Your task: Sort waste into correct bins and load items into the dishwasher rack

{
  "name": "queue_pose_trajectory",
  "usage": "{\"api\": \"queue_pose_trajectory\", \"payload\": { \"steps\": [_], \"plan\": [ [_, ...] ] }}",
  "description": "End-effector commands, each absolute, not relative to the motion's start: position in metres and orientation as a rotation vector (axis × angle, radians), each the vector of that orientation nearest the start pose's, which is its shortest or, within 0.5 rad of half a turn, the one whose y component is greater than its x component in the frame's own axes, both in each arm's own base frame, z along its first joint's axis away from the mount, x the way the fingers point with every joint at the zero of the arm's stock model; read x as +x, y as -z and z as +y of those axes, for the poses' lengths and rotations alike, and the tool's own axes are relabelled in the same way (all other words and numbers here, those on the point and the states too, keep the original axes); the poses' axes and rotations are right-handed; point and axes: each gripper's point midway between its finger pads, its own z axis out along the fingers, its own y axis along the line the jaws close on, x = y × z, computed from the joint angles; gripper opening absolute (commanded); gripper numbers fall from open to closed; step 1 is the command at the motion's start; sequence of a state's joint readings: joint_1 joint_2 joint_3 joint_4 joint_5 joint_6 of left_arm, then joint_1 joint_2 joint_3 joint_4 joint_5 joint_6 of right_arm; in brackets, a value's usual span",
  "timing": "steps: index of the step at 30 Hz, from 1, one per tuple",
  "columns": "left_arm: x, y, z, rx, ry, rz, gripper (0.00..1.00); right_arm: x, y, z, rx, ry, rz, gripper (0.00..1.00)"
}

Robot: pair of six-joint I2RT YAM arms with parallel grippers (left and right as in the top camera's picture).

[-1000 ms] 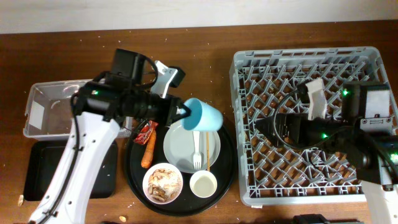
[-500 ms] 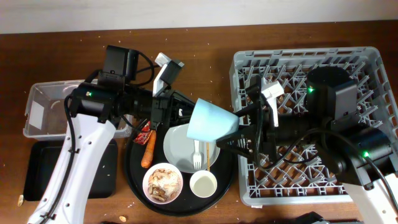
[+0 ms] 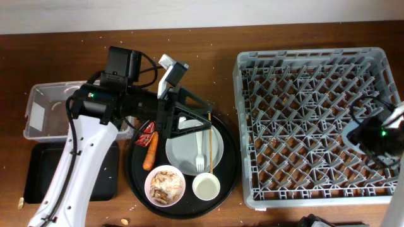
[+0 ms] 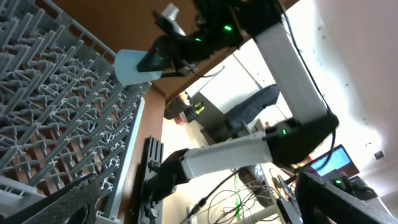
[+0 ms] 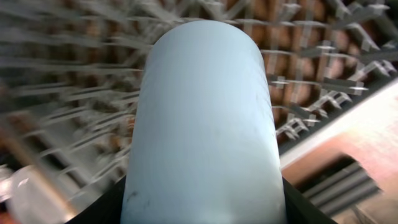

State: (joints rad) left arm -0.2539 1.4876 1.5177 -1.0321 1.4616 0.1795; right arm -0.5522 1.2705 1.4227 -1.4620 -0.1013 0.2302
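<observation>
I will next tilt my left gripper downward and lower it back past the pale grey plate [image 3: 186,154] onto the rim of the small white cup [image 3: 206,186], because the white cup's opening faces up.
My right gripper [image 5: 202,213] is shut on the light blue cup [image 5: 202,118], which fills the right wrist view above the dishwasher rack [image 5: 323,68]. The left wrist view shows that cup [image 4: 132,66] held high over the rack [image 4: 56,93]. My left gripper [image 3: 201,121] hangs open and empty over the pale grey plate [image 3: 186,154]; its fingers [image 4: 62,202] stand far apart. A white fork [image 3: 199,154] lies on the plate. The white bowl [image 3: 165,185] holds beige scraps. Beside it stands a small white cup [image 3: 206,186]. A carrot [image 3: 151,152] and a red wrapper [image 3: 146,133] lie left of the plate.
The plate, bowl and cup sit on a round black tray [image 3: 233,165]. A clear tub [image 3: 47,107] and a shallow black tray [image 3: 38,173] are at the far left. The grey rack [image 3: 303,120] fills the right side, with my right arm [image 3: 379,135] at its right edge.
The light blue cup passed from my left gripper to my right. The left gripper opened and stayed over the plate; the right arm drew back to the right with the cup.
</observation>
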Motion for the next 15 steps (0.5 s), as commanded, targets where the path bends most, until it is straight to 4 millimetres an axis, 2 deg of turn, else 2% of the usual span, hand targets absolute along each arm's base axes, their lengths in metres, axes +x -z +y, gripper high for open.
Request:
{"api": "queue_pose_trajectory", "payload": {
  "steps": [1, 2, 4, 6, 7, 9, 10, 11, 12, 13, 14, 15],
  "plan": [
    [0.238, -0.368, -0.238, 0.961, 1.800, 1.848, 0.99, 0.205, -0.186, -0.161, 1.355, 0.263, 2.735, 0.49],
    [0.239, -0.364, -0.238, 0.947, 1.781, 1.882, 0.99, 0.213, -0.168, -0.165, 1.374, 0.250, 2.790, 0.49],
    [0.241, -0.354, -0.237, 0.917, 1.739, 1.959, 0.99, 0.215, -0.147, -0.168, 1.415, 0.237, 2.864, 0.49],
    [0.243, -0.339, -0.234, 0.879, 1.674, 2.065, 0.99, 0.217, -0.139, -0.165, 1.434, 0.104, 2.887, 0.72],
    [0.244, -0.337, -0.233, 0.873, 1.660, 2.083, 0.99, 0.218, -0.142, -0.162, 1.428, 0.029, 2.876, 0.75],
    [0.244, -0.336, -0.233, 0.873, 1.653, 2.087, 0.99, 0.219, -0.167, -0.155, 1.409, -0.111, 2.837, 0.74],
    [0.246, -0.334, -0.233, 0.871, 1.635, 2.099, 0.99, 0.221, -0.192, -0.146, 1.335, -0.151, 2.794, 0.74],
    [0.253, -0.316, -0.228, 0.856, 1.500, 2.195, 0.98, 0.228, -0.213, -0.129, 1.191, -0.238, 2.755, 0.74],
    [0.262, -0.288, -0.220, 0.827, 1.279, 2.350, 0.96, 0.233, -0.244, -0.104, 0.981, -0.301, 2.687, 0.74],
    [0.274, -0.255, -0.203, 0.725, 0.953, 2.554, 0.94, 0.234, -0.277, -0.074, 0.749, -0.334, 2.586, 0.75],
    [0.288, -0.222, -0.172, 0.496, 0.488, 2.738, 0.84, 0.229, -0.305, -0.046, 0.569, -0.328, 2.497, 0.77],
    [0.289, -0.208, -0.159, 0.359, 0.293, 2.788, 0.81, 0.220, -0.323, -0.025, 0.441, -0.325, 2.438, 0.82]
  ]
}}
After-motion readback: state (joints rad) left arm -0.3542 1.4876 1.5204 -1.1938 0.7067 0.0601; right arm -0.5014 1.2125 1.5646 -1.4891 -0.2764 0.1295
